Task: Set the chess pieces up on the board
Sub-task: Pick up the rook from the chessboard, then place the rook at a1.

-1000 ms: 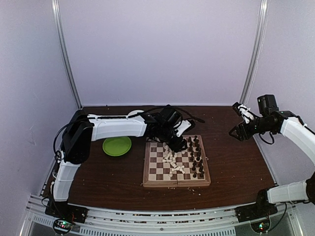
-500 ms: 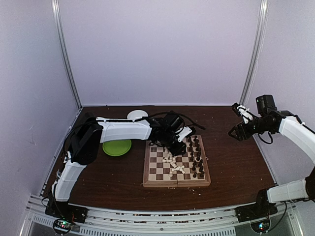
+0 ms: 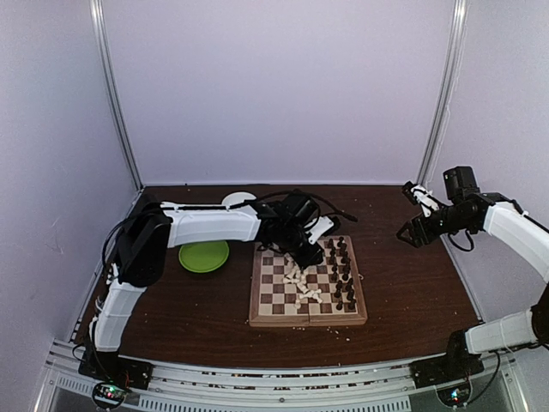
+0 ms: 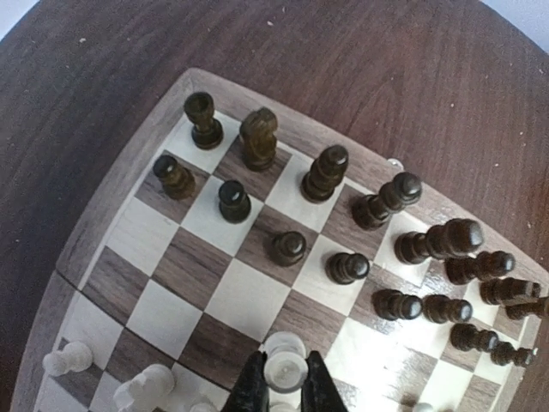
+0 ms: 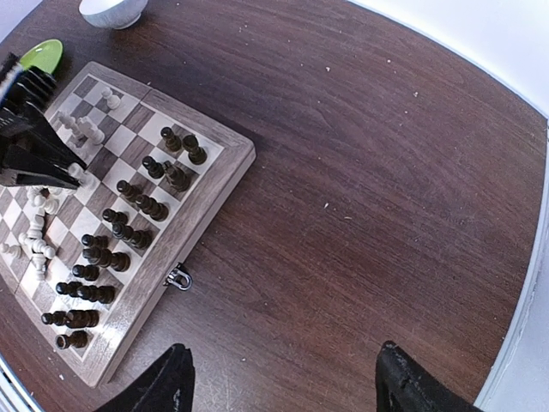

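Observation:
The left gripper needs to raise the cream piece and then lower it onto the board's far corner by the green plate, because that corner is empty.
The wooden chequered board point(image 3: 279, 316) lies mid-table, also in the left wrist view point(image 4: 103, 215) and right wrist view point(image 5: 202, 202). Dark pieces point(image 3: 341, 273) stand in two rows along its right side point(image 4: 326, 172) point(image 5: 129, 232). Cream pieces point(image 3: 300, 279) lie scattered in the board's middle point(image 5: 34, 236). My left gripper point(image 3: 307, 255) point(image 4: 285, 378) is shut on an upright cream piece point(image 4: 285, 371) just above the board, near the dark rows. My right gripper point(image 3: 410, 233) point(image 5: 283, 386) is open and empty, high above bare table right of the board.
A round green plate point(image 3: 203, 255) lies left of the board, its edge visible in the right wrist view point(image 5: 43, 53). A white bowl point(image 3: 238, 200) point(image 5: 111, 12) stands at the back. Pale crumbs dot the brown table. A metal clasp point(image 5: 178, 276) sits on the board's edge.
My left gripper has shifted slightly over the board's far part, and the left arm has come down a little. The right arm has barely moved.

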Robot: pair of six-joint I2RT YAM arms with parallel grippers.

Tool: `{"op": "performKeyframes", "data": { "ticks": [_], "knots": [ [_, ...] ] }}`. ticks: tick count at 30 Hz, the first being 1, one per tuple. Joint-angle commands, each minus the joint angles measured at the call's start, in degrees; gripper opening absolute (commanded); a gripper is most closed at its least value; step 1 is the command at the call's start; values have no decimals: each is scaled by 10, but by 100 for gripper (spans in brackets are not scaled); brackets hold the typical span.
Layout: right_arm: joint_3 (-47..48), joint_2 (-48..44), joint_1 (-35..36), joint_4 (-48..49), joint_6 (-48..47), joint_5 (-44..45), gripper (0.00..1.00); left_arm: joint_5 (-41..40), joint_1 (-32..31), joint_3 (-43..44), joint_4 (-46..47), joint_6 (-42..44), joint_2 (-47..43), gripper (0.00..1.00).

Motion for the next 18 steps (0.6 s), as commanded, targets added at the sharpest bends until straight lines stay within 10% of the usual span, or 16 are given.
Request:
{"op": "performKeyframes", "data": {
  "ticks": [1,18],
  "knots": [
    [3,7,3,9,-1,10,73,-24,-3,-31,13,-4,-109,5],
    [4,20,6,8,-3,11,74,-93,67,-210,25,-104,-208,4]
  ]
}}
